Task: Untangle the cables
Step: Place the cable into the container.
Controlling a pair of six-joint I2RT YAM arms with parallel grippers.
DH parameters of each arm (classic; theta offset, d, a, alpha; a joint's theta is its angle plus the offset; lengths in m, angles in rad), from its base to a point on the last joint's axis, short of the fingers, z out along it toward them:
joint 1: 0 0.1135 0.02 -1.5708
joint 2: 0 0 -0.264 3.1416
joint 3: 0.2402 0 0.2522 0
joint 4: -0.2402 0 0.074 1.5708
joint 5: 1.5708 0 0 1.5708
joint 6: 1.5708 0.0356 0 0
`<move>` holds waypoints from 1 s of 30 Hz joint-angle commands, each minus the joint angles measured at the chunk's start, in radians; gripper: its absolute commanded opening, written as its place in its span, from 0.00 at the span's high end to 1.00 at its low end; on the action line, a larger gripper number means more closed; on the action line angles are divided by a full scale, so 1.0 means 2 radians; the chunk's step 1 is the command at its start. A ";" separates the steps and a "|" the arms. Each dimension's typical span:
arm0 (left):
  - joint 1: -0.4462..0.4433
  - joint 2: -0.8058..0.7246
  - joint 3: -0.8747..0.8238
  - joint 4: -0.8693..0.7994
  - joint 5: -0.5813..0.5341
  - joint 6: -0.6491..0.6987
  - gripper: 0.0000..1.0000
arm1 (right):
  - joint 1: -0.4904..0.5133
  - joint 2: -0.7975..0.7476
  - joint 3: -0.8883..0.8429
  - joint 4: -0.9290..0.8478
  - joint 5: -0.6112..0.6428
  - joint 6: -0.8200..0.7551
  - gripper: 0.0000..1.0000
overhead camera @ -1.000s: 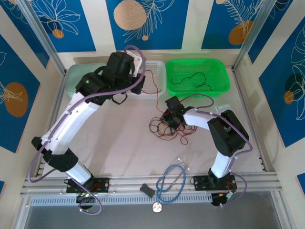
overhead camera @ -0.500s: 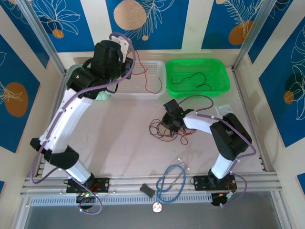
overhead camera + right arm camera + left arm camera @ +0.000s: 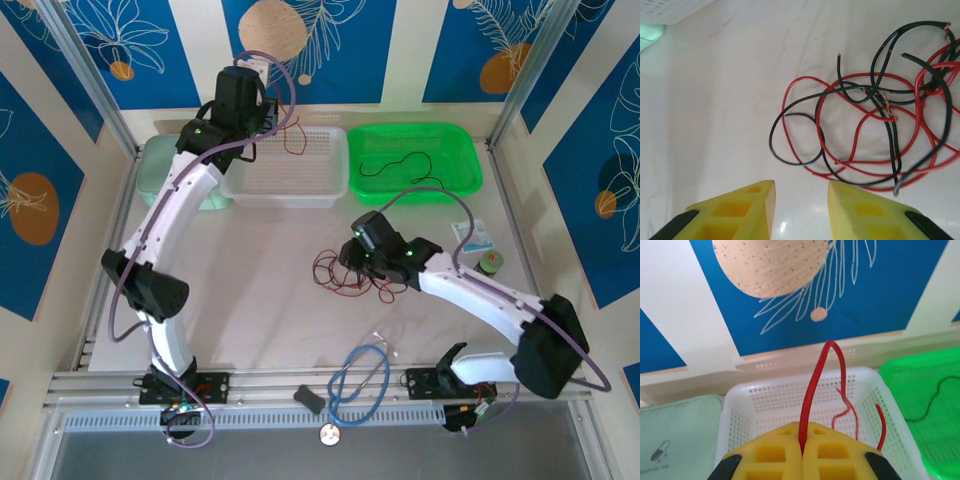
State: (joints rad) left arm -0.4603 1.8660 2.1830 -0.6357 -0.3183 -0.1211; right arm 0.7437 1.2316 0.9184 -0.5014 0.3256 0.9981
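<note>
My left gripper is above the bottom of the white basket, so next it needs to move down toward it and release the red cable (image 3: 295,140), whose loose end already hangs inside.
A tangle of thin red and black cables (image 3: 352,276) lies on the table's middle; the right wrist view has it (image 3: 875,125) just beyond the fingers. My right gripper (image 3: 801,187) hovers at the tangle's near edge, open, nothing between its yellow fingers; from above it (image 3: 352,258) sits over the tangle. My left gripper (image 3: 802,450) is shut on a red cable (image 3: 812,390) that arches up and droops into the white basket (image 3: 755,405). From above, that cable (image 3: 295,140) hangs over the basket (image 3: 300,190). One black cable (image 3: 400,165) lies in the green basket (image 3: 465,180).
A thick blue looped tube (image 3: 360,380) lies near the front edge, with a small black object (image 3: 310,398) beside it. A pale green tray (image 3: 165,160) stands left of the white basket. A small packet (image 3: 470,235) and a round green item (image 3: 490,263) sit at the right.
The left arm swung back toward the far wall, drawing the red cable's tail off the table over the white basket. The right arm rose and its jaws widened slightly.
</note>
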 commanded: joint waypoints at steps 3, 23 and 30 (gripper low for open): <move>0.016 0.054 -0.007 0.068 0.015 0.008 1.00 | 0.013 -0.083 -0.024 -0.064 0.028 0.002 0.65; 0.027 0.205 -0.059 0.070 0.079 -0.049 1.00 | 0.016 -0.078 -0.040 -0.134 0.072 0.038 0.64; 0.027 0.182 -0.089 0.066 0.085 -0.048 0.45 | 0.007 -0.013 -0.043 -0.097 0.068 0.033 0.65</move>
State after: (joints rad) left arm -0.4168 2.2738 2.0220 -0.5087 -0.1703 -0.2138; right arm 0.7673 1.1683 0.8478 -0.7334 0.4461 1.0550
